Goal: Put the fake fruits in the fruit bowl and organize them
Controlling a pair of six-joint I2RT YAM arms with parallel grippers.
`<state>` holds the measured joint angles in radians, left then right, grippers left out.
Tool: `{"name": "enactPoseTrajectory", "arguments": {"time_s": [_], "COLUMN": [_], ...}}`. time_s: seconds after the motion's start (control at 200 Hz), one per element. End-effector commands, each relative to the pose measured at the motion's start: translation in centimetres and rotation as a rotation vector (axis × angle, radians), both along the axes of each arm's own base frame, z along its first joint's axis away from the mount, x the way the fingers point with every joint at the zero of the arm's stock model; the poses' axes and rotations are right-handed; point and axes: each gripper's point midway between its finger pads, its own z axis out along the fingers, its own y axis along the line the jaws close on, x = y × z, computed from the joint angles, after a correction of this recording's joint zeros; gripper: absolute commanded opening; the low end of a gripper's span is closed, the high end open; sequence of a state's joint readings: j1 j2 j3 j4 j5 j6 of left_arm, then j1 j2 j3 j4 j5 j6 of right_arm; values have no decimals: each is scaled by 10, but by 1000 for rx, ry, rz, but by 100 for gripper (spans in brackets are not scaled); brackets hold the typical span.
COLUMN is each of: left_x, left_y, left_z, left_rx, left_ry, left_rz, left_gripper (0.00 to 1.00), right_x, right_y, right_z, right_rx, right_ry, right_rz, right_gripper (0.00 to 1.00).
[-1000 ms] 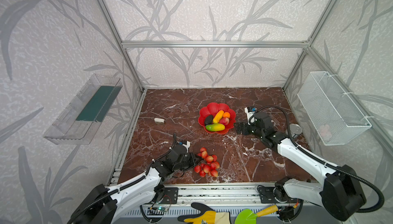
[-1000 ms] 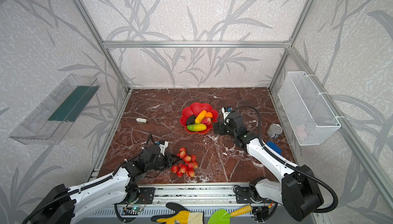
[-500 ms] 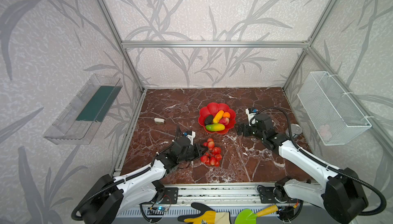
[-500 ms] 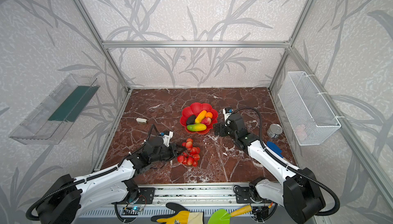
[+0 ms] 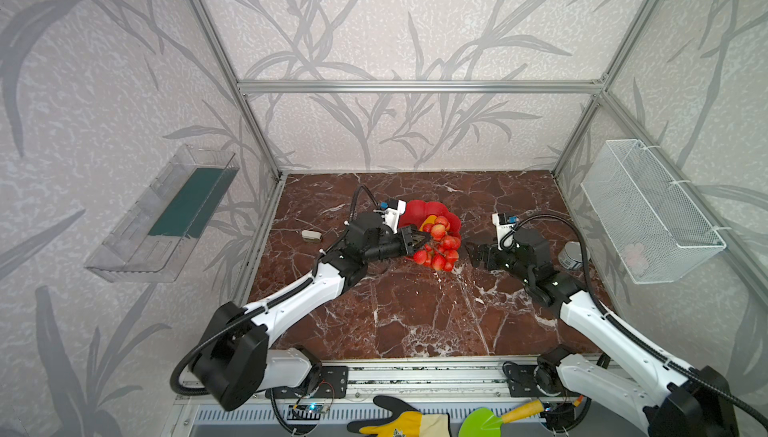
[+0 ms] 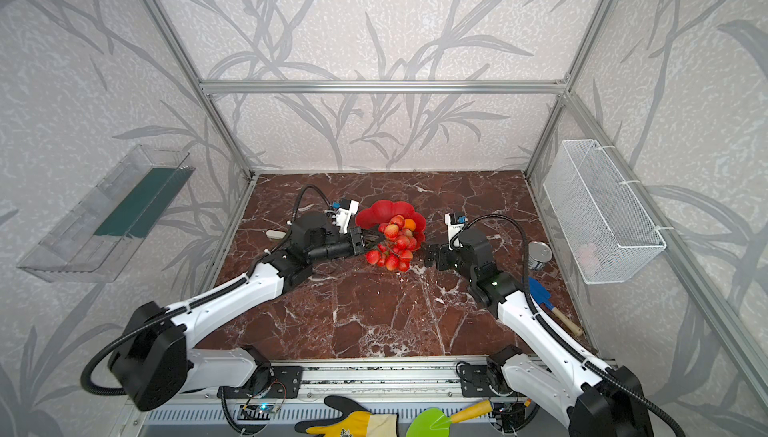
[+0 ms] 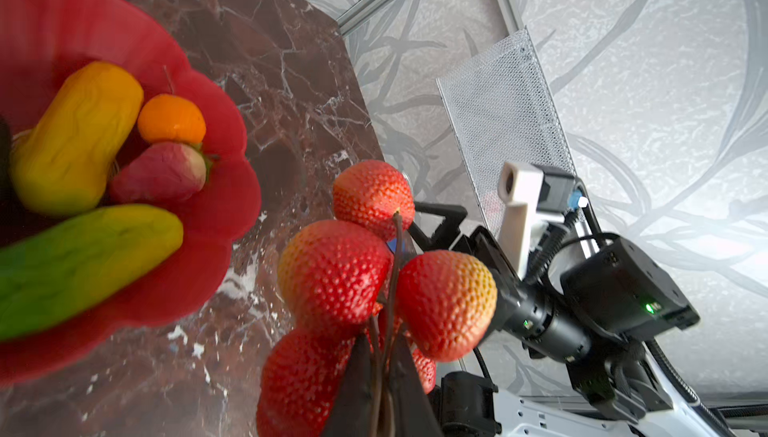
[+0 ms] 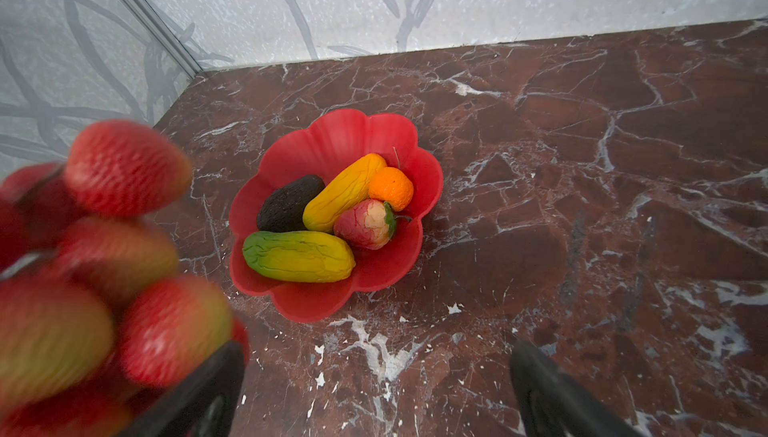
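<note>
The left gripper moves outward next and lowers the bunch of small red balls onto the fruits in the red bowl (image 5: 419,208) (image 7: 132,175), then releases the stems. Those fruits lie below and outward of it.
My left gripper (image 5: 424,239) (image 7: 380,345) is shut on the thin stems of the bunch of small red balls (image 5: 438,248) (image 6: 392,244) (image 7: 332,273). The bunch hangs in the air just beside the near right rim of the red fruit bowl (image 5: 419,208) (image 8: 340,131). In the bowl lie a yellow-orange oblong fruit (image 8: 343,192), a dark avocado-like one (image 8: 289,202), a green-yellow oblong one (image 8: 297,256), a small orange (image 8: 390,187) and a red-pink pointed one (image 8: 365,223). My right gripper (image 5: 471,254) (image 8: 376,352) stands open and empty, close to the bunch on its right.
A silver tin can (image 6: 539,254) and a blue trowel (image 6: 540,291) sit behind the right arm. A small white object (image 5: 311,235) lies left of the left gripper. A wire-mesh basket (image 5: 648,210) hangs on the right wall, a clear tray (image 5: 166,214) on the left.
The left gripper has lifted the red bunch off the front of the table and carried it back to the bowl's edge. The right gripper has moved slightly to the right.
</note>
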<state>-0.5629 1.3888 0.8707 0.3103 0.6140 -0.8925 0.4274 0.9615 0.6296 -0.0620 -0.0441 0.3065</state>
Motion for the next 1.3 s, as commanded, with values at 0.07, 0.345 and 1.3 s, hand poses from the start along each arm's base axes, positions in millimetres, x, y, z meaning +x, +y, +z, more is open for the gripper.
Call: {"name": "enactPoseTrajectory", "arguments": {"time_s": [0.07,0.345,1.3], "left_x": [52,131,85], "left_y": [-14,-4,168], "left_z": [6,-46,3], "left_rx": [-81,-225,535], "left_ry": [-93,21,-369], "left_rz": [-96,-42,503], "left_gripper": [0,0,99], "right_x": [-14,-27,-11], "right_y": [-14,-26,-60], "right_z": [-1,-2,-9], "right_rx": [-20,-50,-197], "right_ry": [8,13,-75], "right_rz": [-30,-46,-165], "right_gripper": [99,99,99]}}
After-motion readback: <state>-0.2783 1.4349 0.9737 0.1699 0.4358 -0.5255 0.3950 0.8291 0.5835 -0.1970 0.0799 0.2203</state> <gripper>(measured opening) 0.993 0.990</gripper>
